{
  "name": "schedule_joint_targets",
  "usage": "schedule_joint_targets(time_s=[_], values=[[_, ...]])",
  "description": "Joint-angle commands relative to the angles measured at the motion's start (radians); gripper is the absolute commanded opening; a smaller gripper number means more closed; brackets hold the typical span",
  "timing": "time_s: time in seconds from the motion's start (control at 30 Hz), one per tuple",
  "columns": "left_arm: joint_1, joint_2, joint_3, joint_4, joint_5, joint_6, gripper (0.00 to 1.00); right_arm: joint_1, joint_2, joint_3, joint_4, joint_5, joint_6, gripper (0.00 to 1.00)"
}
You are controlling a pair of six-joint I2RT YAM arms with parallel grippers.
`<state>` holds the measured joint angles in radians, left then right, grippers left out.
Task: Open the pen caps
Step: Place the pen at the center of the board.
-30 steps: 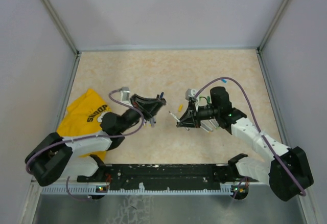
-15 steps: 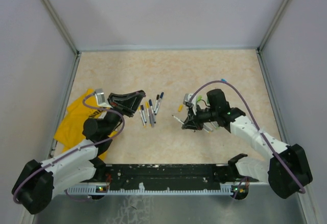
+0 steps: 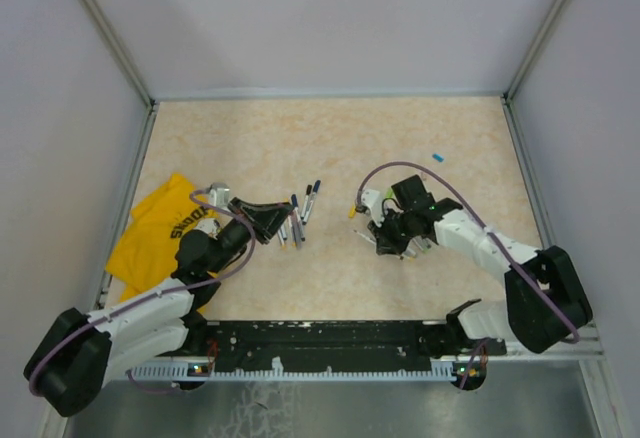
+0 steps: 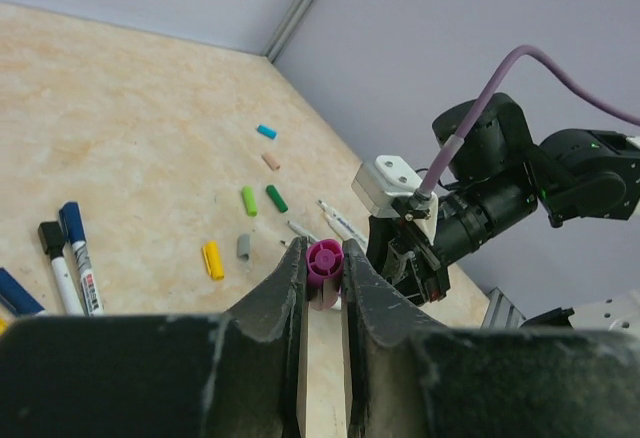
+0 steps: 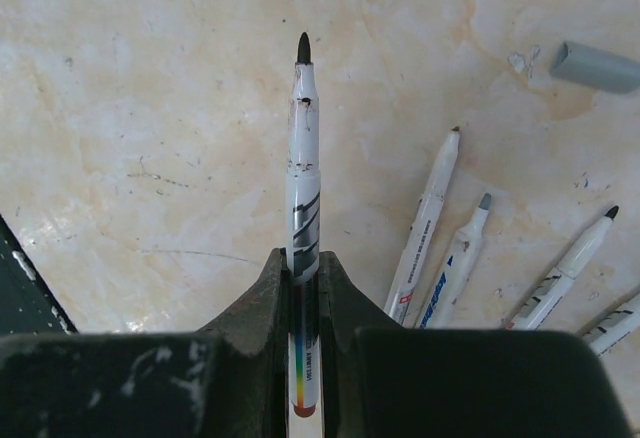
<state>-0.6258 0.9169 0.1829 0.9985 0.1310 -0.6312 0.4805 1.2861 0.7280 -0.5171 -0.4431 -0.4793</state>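
Note:
Next, my right gripper lowers the uncapped pen onto the bare tabletop beside the row of uncapped pens and releases it, because its cap is already off.
My left gripper [image 4: 322, 253] is shut on a purple pen cap [image 4: 325, 261], held above the table; it also shows in the top view [image 3: 270, 220]. My right gripper [image 5: 303, 258] is shut on an uncapped pen [image 5: 303, 158] with a white barrel and black tip, held low over the table; it shows in the top view [image 3: 385, 239]. Several capped pens [image 3: 297, 214] lie between the arms. Several uncapped pens [image 5: 440, 248] lie right of the held pen. Loose caps lie near: yellow [image 4: 212, 260], grey [image 4: 243, 247], light green [image 4: 248, 200], dark green [image 4: 276, 198].
A yellow cloth [image 3: 158, 234] lies at the left under the left arm. A blue cap [image 3: 437, 157] lies apart at the far right. Grey walls close in the table on three sides. A black rail [image 3: 320, 338] runs along the near edge.
The grippers were together at mid-table and have drawn apart. My left gripper swung left with the purple cap, then partly back. My right gripper dropped toward the uncapped pens.

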Motion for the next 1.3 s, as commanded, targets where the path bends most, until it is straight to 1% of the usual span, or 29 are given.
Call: schedule_joint_targets(time_s=[0.0, 0.3, 0.43, 0.8, 0.9, 0.97, 1.07, 1.27], values=[[0.005, 0.01, -0.021, 0.015, 0.023, -0.016, 0.0, 0.023, 0.035, 0.049, -0.015, 0.094, -0.001, 0.0], [0.004, 0.026, -0.035, 0.035, 0.035, -0.033, 0.0, 0.059, 0.116, 0.064, -0.019, 0.203, 0.031, 0.0], [0.004, 0.033, -0.04, 0.044, 0.035, -0.039, 0.0, 0.064, 0.126, 0.068, -0.019, 0.239, 0.043, 0.02], [0.004, 0.059, -0.045, 0.071, 0.049, -0.057, 0.0, 0.091, 0.167, 0.074, -0.018, 0.301, 0.05, 0.06], [0.005, 0.07, -0.044, 0.079, 0.055, -0.062, 0.0, 0.095, 0.171, 0.076, -0.018, 0.31, 0.05, 0.08], [0.005, 0.077, -0.044, 0.086, 0.058, -0.066, 0.0, 0.096, 0.17, 0.076, -0.018, 0.314, 0.05, 0.12], [0.005, 0.092, -0.043, 0.098, 0.064, -0.072, 0.0, 0.099, 0.171, 0.077, -0.018, 0.32, 0.05, 0.15], [0.004, 0.122, -0.038, 0.122, 0.084, -0.085, 0.0, 0.101, 0.17, 0.077, -0.018, 0.324, 0.05, 0.18]])
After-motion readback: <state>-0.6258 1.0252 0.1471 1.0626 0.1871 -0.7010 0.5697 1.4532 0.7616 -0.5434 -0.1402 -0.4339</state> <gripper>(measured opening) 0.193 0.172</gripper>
